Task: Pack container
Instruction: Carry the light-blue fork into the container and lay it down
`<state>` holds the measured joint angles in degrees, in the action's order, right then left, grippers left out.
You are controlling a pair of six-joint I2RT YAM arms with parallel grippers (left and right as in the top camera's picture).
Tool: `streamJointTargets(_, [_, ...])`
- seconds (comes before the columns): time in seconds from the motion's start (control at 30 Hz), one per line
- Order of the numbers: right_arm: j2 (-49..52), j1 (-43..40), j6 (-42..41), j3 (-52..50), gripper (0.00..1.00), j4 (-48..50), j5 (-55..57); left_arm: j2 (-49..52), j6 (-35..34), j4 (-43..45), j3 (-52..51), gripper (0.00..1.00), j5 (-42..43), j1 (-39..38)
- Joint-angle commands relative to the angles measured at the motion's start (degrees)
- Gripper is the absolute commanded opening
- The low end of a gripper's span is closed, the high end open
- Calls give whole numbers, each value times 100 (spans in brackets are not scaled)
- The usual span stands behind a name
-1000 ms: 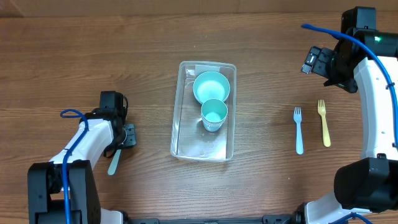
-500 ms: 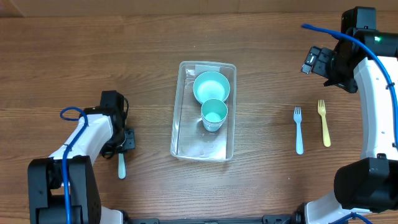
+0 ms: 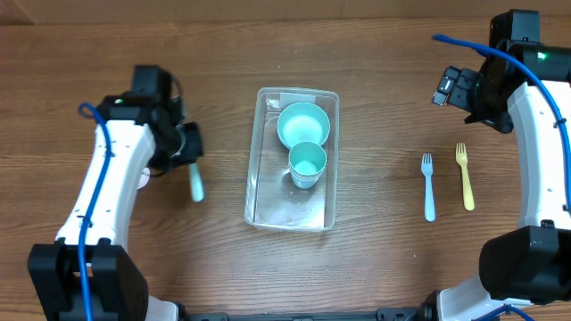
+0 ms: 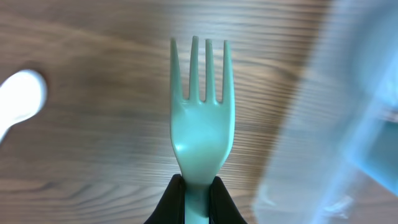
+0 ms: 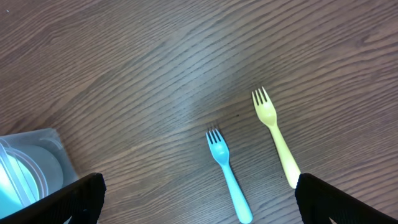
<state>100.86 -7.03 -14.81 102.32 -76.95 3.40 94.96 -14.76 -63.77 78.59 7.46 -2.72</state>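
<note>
I will next raise my left gripper over the container's side, to the right in the overhead view, and release the fork on the container's empty bottom beside the teal cup.
The clear plastic container (image 3: pixel 259 192) stands mid-table and holds a teal bowl (image 3: pixel 303 125) and a teal cup (image 3: pixel 307 164). My left gripper (image 3: pixel 185 152) is shut on a teal fork (image 3: pixel 195 184), held above the table left of the container. In the left wrist view the fork (image 4: pixel 200 118) points up from the jaws (image 4: pixel 198 202), with the container's blurred wall (image 4: pixel 323 137) at the right. My right gripper (image 3: pixel 457 89) is open and empty at the far right, raised above a blue fork (image 5: pixel 227 174) and a yellow fork (image 5: pixel 276 135).
The blue fork (image 3: pixel 428 187) and the yellow fork (image 3: pixel 465 176) lie side by side right of the container. A white spoon end (image 4: pixel 20 99) lies on the table left of the held fork, and shows beside the left arm overhead (image 3: pixel 144 179).
My left gripper has lifted the teal fork from near the front left and carried it up and right, toward the container. The right arm has not moved.
</note>
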Motion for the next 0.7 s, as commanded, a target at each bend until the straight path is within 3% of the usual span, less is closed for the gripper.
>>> streamJointTargets(0.0, [-131,-2,-22,120,100,31,39,11,-450,-72,560,4,310,-748])
streamJointTargets(0.23, [-131,-2,-22,120,100,28,37,17,-1115,208,789,4,254,-1978])
streamJointTargets(0.53, [-131,-2,-22,120,100,28,39,28,-1272,398,782,12,-105,-2500])
streamJointTargets(0.6, [-131,-2,-22,120,100,31,39,28,-1272,426,782,17,-105,-2500])
streamJointTargets(0.67, [-131,-2,-22,120,100,31,39,28,-1270,455,782,38,-107,-2498])
